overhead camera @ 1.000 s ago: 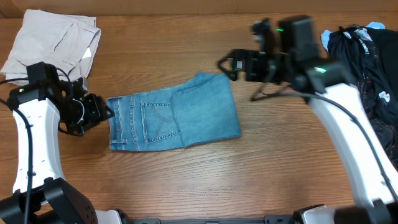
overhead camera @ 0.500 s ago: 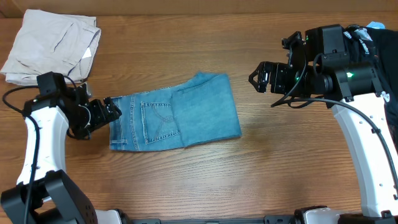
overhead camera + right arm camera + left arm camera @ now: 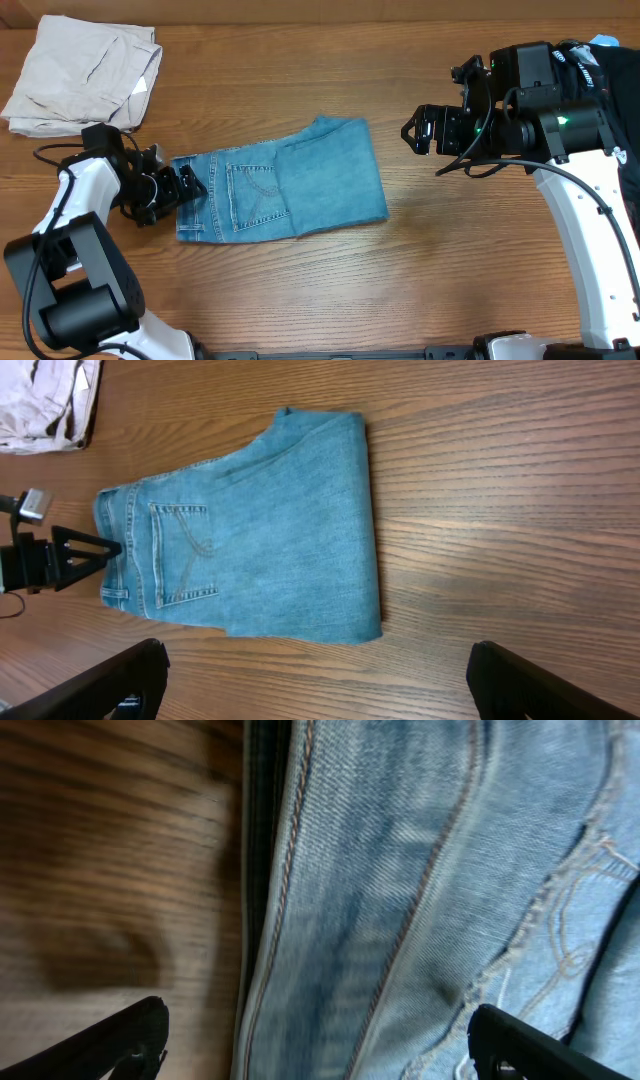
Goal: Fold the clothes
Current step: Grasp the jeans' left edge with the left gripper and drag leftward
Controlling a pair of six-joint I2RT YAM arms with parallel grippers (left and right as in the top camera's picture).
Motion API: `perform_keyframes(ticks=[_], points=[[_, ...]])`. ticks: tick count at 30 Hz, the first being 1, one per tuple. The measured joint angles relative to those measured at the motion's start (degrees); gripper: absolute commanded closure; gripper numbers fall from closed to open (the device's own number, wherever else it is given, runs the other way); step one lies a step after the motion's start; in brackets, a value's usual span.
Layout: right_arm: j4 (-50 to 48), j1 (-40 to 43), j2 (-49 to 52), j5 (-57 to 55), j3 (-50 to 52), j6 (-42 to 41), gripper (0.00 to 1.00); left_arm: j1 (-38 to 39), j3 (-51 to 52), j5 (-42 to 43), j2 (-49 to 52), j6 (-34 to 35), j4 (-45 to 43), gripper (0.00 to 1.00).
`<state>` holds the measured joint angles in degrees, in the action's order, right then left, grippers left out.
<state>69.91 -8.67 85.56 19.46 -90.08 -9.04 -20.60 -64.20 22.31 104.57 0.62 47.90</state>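
Observation:
The left gripper sinks onto the waistband's edge next, nudging slightly toward the pocket, and closes there, since its open fingers span that edge from wood to denim.
The clothes, light blue jeans (image 3: 280,185), lie folded into a flat rectangle on the wooden table, back pocket up and waistband to the left. My left gripper (image 3: 185,188) sits low at the waistband edge, open, its jaws straddling the denim seam (image 3: 400,890) without closing on it. In the left wrist view the left gripper (image 3: 320,1045) shows only two dark fingertips at the bottom corners. My right gripper (image 3: 412,130) hovers open above the table, right of the jeans (image 3: 260,530). The right gripper (image 3: 320,680) holds nothing.
A folded beige garment (image 3: 85,70) lies at the back left corner, close behind my left arm. A heap of dark clothes (image 3: 590,100) sits at the right edge behind the right arm. Bare wood (image 3: 330,290) runs in front of the jeans.
The left gripper has opened and slid right, up to the jeans' waistband edge. The right arm swung back to the right a second ago and has held still since.

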Motion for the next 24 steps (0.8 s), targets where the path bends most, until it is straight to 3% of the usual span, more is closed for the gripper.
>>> perform_keyframes(ticks=[9,13,17,19,24], points=[[0.0,0.0,0.0,0.0,0.0,0.1,0.0,-0.9,-0.4,6.3,3.3,-3.8,-0.1,0.14],[0.0,0.0,0.0,0.0,0.0,0.1,0.0,-0.9,-0.8,9.9,4.9,-5.2,-0.2,0.37],[-0.1,0.0,0.0,0.0,0.0,0.0,0.0,-1.1,-1.0,11.5,6.8,-6.2,-0.2,0.71],[-0.1,0.0,0.0,0.0,0.1,0.1,0.0,-1.1,-0.8,11.9,7.6,-6.2,-0.2,0.92],[-0.1,0.0,0.0,0.0,0.1,0.1,0.0,-1.2,-0.9,12.7,8.0,-6.5,0.3,0.96]])
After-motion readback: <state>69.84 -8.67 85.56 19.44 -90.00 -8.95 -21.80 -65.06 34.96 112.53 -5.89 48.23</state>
